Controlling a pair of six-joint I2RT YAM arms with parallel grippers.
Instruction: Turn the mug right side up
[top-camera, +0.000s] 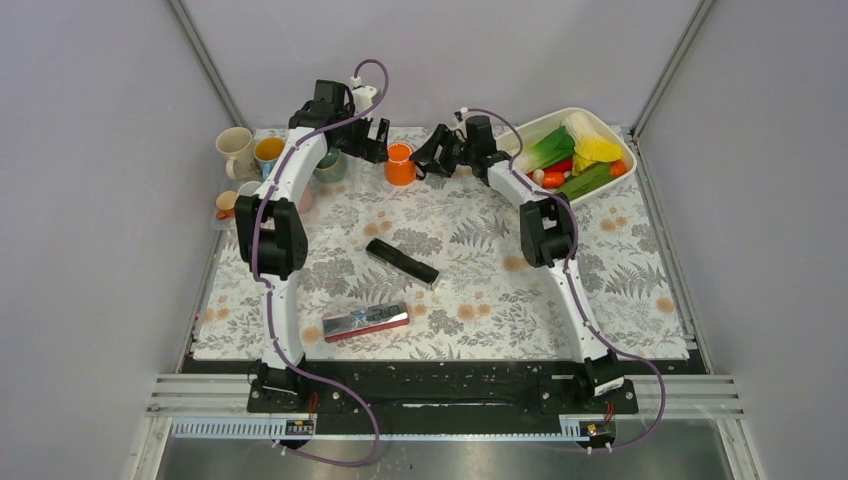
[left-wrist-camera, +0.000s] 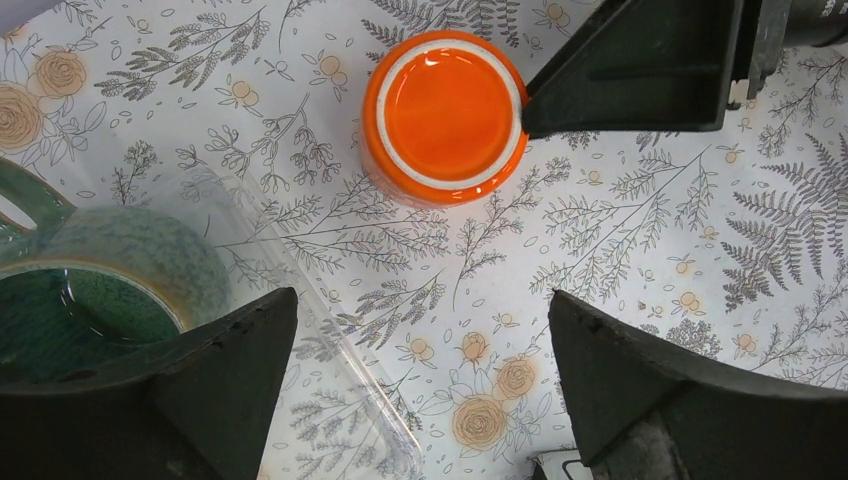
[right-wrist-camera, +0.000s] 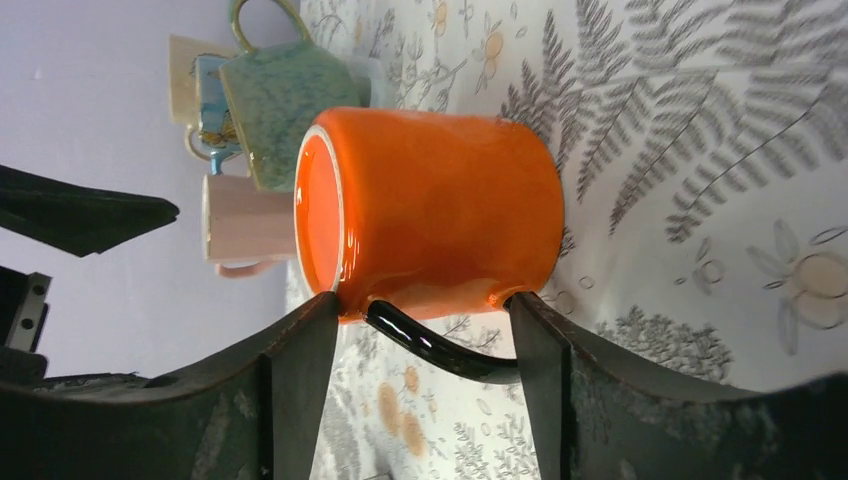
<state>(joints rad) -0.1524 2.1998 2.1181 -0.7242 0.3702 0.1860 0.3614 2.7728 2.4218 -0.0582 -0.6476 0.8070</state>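
The robot next needs to lower its left gripper toward the right in the top view, onto the orange mug's black handle, and close there, because the handle sticks out for gripping.
The orange mug (top-camera: 399, 164) stands upside down on the floral cloth at the back middle, its base (left-wrist-camera: 445, 115) facing up. Its black handle (right-wrist-camera: 440, 345) points at my right gripper (right-wrist-camera: 425, 305). That gripper's two fingers sit against the handle's two ends, closed on it lengthwise. One right finger (left-wrist-camera: 630, 70) touches the mug's rim in the left wrist view. My left gripper (left-wrist-camera: 420, 310) hangs wide open above the cloth just left of the mug (right-wrist-camera: 440, 205), holding nothing.
A green mug (left-wrist-camera: 120, 270) in a clear plastic tray (left-wrist-camera: 330, 340) sits left of the orange one, with cream and yellow-lined mugs (top-camera: 235, 148) beyond. A white bowl of vegetables (top-camera: 575, 150) is at the back right. A black bar (top-camera: 401, 262) and a silver packet (top-camera: 365, 321) lie nearer.
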